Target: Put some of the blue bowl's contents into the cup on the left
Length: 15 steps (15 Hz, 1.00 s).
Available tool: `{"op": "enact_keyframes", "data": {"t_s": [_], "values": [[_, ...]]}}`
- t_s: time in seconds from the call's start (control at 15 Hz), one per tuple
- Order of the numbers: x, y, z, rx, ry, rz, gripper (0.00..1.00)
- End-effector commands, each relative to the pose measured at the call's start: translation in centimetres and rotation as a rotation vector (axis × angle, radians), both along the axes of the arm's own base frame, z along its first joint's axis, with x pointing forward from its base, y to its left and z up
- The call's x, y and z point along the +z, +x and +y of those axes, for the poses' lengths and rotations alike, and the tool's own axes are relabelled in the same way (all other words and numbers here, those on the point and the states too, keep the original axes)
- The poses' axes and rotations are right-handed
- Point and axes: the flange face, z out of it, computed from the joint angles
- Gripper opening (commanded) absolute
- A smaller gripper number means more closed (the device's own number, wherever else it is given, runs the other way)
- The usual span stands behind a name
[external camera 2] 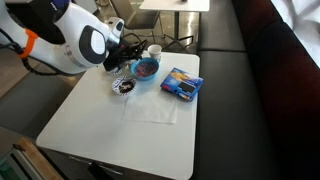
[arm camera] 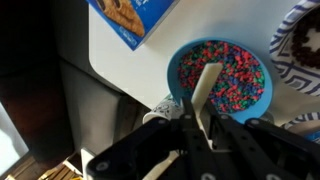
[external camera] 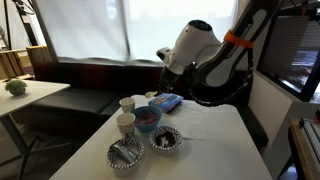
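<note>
My gripper will move down toward the colourful sprinkles in the blue bowl point(arm camera: 232, 82) and let go of the white spoon point(arm camera: 206, 84) there, because the spoon's tip still hangs above them.
The blue bowl point(arm camera: 232, 82) is full of colourful sprinkles and stands on the white table; it shows in both exterior views point(external camera: 148, 118) point(external camera 2: 146, 69). My gripper point(arm camera: 196, 122) is shut on a white spoon point(arm camera: 206, 84), whose tip is over the bowl's contents. A patterned white cup point(arm camera: 163, 108) stands just beside the bowl's rim, partly hidden under my fingers. In an exterior view two white cups point(external camera: 127, 103) point(external camera: 125, 123) stand left of the bowl. My gripper hangs above the bowl in both exterior views point(external camera: 163, 72) point(external camera 2: 128, 56).
A light-blue snack packet point(arm camera: 135, 15) point(external camera: 168, 102) point(external camera 2: 181, 84) lies beside the bowl. Two white patterned bowls point(external camera: 166, 139) point(external camera: 125, 154) stand nearer the table's front. Another cup point(external camera 2: 154, 51) is by the table edge. A dark bench point(external camera: 95, 80) runs behind.
</note>
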Motion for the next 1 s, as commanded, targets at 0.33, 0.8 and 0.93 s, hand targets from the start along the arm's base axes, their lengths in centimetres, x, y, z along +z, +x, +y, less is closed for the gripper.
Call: {"op": "enact_keyframes", "data": {"t_s": [0.33,0.8,0.93], "values": [[-2.1,-0.2,-2.8,-0.121,0.129,0.203,0.03],[-4.5,4.2,-4.5,-0.154,0.216,0.284,0.03],[-5.3,5.5,-4.6,-0.162,0.217,0.316,0.03]]}}
